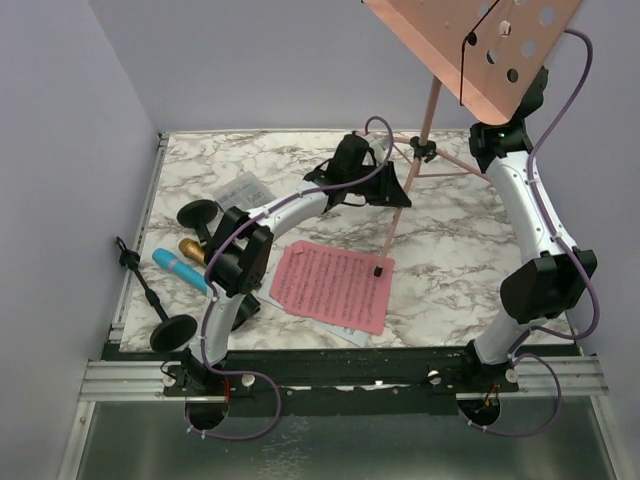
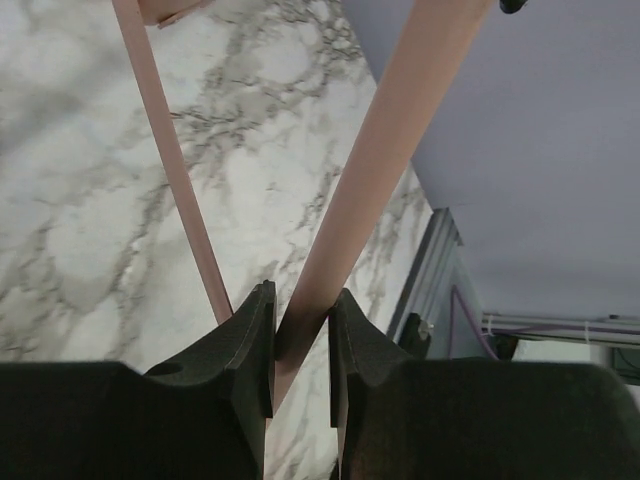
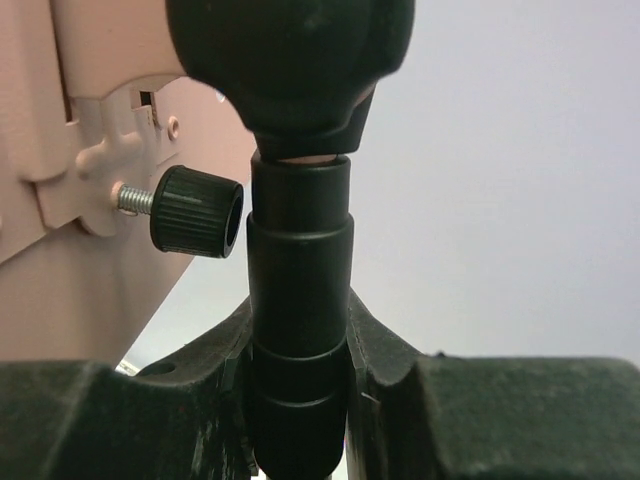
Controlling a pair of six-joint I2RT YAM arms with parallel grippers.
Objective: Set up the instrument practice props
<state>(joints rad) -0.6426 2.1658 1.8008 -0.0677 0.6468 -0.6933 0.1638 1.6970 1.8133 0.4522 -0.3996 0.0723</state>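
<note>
My right gripper will pull the rack [image 1: 470, 40] back by its black collar toward the bare marble beside the pink page next, then let go, as its near foot overlaps that page.
The pink music rack [image 1: 470, 40] stands upright at the table's back on thin tripod legs [image 1: 395, 225]. My left gripper [image 1: 393, 192] is shut on one pink leg [image 2: 380, 170]; its jaws [image 2: 300, 330] pinch it, and a second leg [image 2: 175, 170] runs beside. My right gripper [image 1: 523, 97] is shut on the black collar [image 3: 300, 300] under the rack's tray [image 3: 70, 150], jaws [image 3: 298, 360] on both sides. A pink sheet-music page [image 1: 330, 285] lies on a white page [image 1: 345, 335]. The gold microphone [image 1: 192, 250] and blue microphone [image 1: 180, 270] lie at left, near two black mic mounts [image 1: 197, 212] [image 1: 173, 333].
A small clear plastic box [image 1: 245, 190] lies at the back left by the left arm. A black knob [image 3: 195, 212] sticks out of the rack's hinge. Grey walls close the table on the left, back and right. The front rail [image 1: 340, 375] carries both arm bases.
</note>
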